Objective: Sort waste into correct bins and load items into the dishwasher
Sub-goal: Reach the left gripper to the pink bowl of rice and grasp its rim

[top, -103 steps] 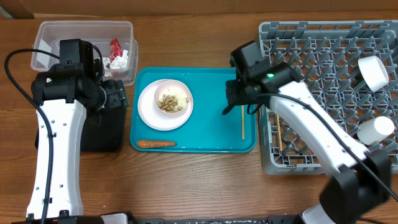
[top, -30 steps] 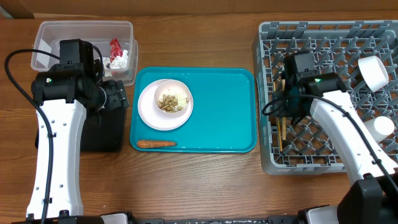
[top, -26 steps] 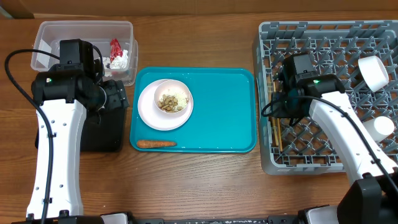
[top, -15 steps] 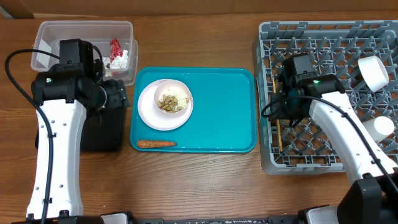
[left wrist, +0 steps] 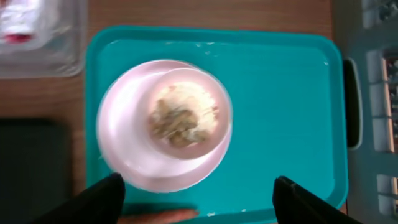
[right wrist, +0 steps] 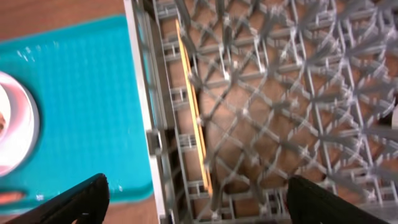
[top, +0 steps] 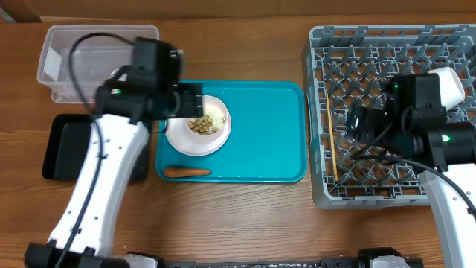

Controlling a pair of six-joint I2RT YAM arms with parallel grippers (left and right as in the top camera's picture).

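Note:
Next, the left gripper moves down and to the right in the overhead view onto the pink bowl's rack-side rim, since open tray leaves room beside it.
A pink bowl of beige food scraps sits on the pale pink plate in the teal tray. My left gripper hangs open high above them, holding nothing. An orange carrot stick lies at the tray's front. Two wooden chopsticks lie in the grey dishwasher rack along its left side. My right gripper is open above that rack edge, empty. The clear tub and black tray stand at the left. Tissue and a red wrapper are in the tub.
The teal tray lies between the bins and the rack. A white cup rests at the rack's right side. The rack's upright pegs stand close under my right arm. Bare wooden table shows along the front.
My right gripper opened, let the chopstick drop into the rack and drew back to the right. My left arm swung from over the black tray to above the bowl.

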